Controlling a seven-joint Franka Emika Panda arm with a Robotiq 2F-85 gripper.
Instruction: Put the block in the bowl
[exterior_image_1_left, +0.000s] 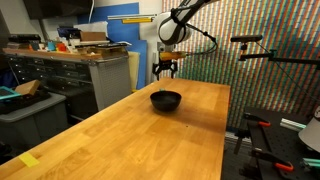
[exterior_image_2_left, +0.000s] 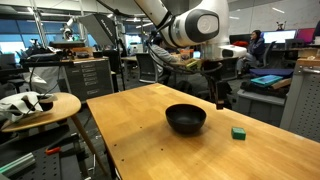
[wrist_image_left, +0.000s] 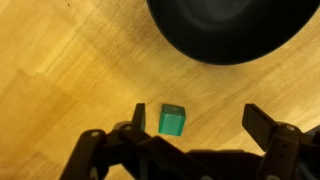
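My gripper shifts away from the bowl (exterior_image_2_left: 186, 118) next, then lowers until its fingers straddle the block (exterior_image_2_left: 238, 131), which lies nearer one fingertip.
A small green block (wrist_image_left: 172, 121) lies on the wooden table (exterior_image_2_left: 130, 125), a little apart from the black bowl (wrist_image_left: 230, 25). In the wrist view my gripper (wrist_image_left: 200, 122) is open and hovers above the table. The block sits just inside its left finger, with nothing held. In an exterior view the block (exterior_image_2_left: 238, 131) lies beside the bowl (exterior_image_2_left: 186, 118), below the gripper (exterior_image_2_left: 221, 96). In an exterior view the gripper (exterior_image_1_left: 165, 68) hangs above and behind the bowl (exterior_image_1_left: 166, 99); the block is partly hidden there.
A round side table (exterior_image_2_left: 60, 108) carrying a white and black object (exterior_image_2_left: 28, 102) stands beside the wooden table. A yellow tape mark (exterior_image_1_left: 30, 160) lies near the table's front corner. Cabinets (exterior_image_1_left: 80, 75) and a camera stand (exterior_image_1_left: 250, 45) stand around it.
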